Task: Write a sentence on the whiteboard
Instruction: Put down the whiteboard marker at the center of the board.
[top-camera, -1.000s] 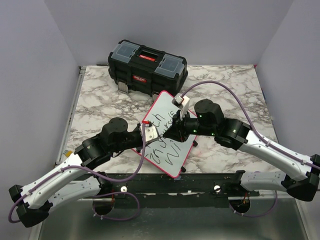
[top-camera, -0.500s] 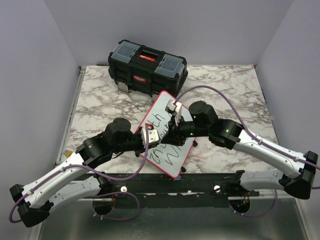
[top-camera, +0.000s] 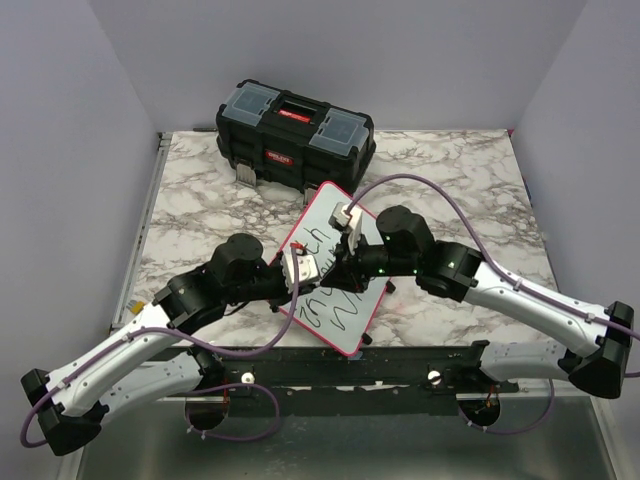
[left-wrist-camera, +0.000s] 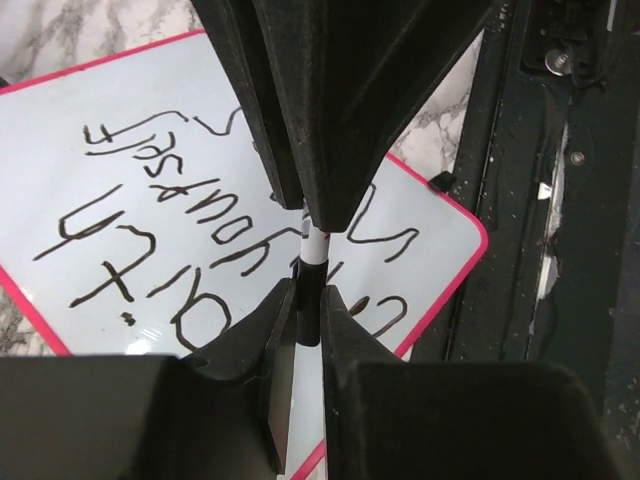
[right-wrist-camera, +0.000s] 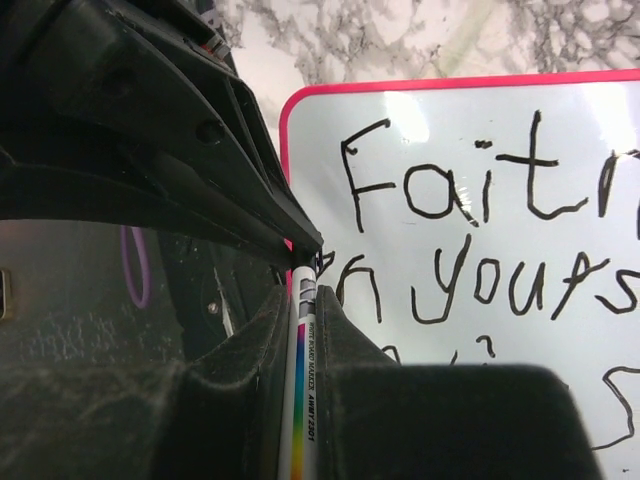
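My right gripper swings over, lowers and releases the capped marker next, since bare marble beside the whiteboard lies below it and to its right in the top view.
The whiteboard (top-camera: 322, 212), white with a red rim, lies tilted on the marble table. The sentence (top-camera: 335, 298) is black handwriting in three lines, with "Faith" and "in yours…" readable in the right wrist view (right-wrist-camera: 470, 200). My right gripper (top-camera: 346, 264) is shut on a white marker (right-wrist-camera: 303, 400) with a rainbow stripe. My left gripper (top-camera: 318, 270) meets it tip to tip above the board and is shut on the marker's black cap (left-wrist-camera: 311, 305). The white barrel (left-wrist-camera: 314, 243) runs from the cap into the right jaws.
A black toolbox (top-camera: 295, 135) with a red latch stands at the back of the table, behind the board. The dark rail (top-camera: 400, 365) with the arm bases runs along the near edge. Purple cables loop over both arms.
My right gripper has moved left with the marker toward my left gripper, and the two now meet over the board. The whiteboard has not moved.
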